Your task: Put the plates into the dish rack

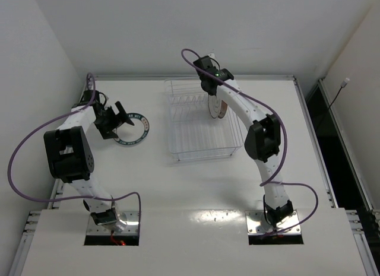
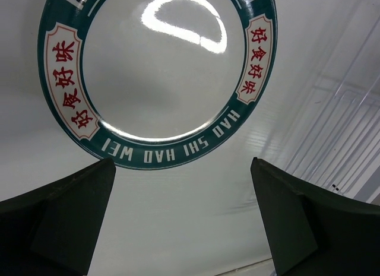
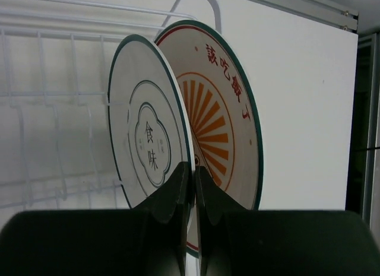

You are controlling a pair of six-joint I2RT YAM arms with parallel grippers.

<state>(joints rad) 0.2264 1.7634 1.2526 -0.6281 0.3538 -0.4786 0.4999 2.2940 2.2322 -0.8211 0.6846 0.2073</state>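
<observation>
I will next lower and tilt my left gripper so that it straddles the plate's dark blue-green rim on the side away from the rack [image 1: 199, 121], because the plate lies flat.
The wire dish rack [image 1: 199, 121] stands at the table's centre back. Two plates stand upright at its right side [image 1: 218, 107]: the white plate with grey ring [image 3: 145, 139] and, just behind it, the orange-patterned plate [image 3: 222, 116]. My right gripper [image 3: 193, 169] is shut on the white plate's rim; in the top view it [image 1: 211, 89] is over the rack's back right. The plate with the dark blue-green rim [image 1: 139, 133] lies flat on the table left of the rack. My left gripper [image 1: 122, 119] is open and empty just above it, its fingers [image 2: 65, 211] reaching over the rim [image 2: 160, 148].
The rack's wires [image 3: 53, 98] fill the left of the right wrist view, and its edge [image 2: 350, 127] shows at the right of the left wrist view. The table's raised border [image 1: 303, 110] runs along the right and back.
</observation>
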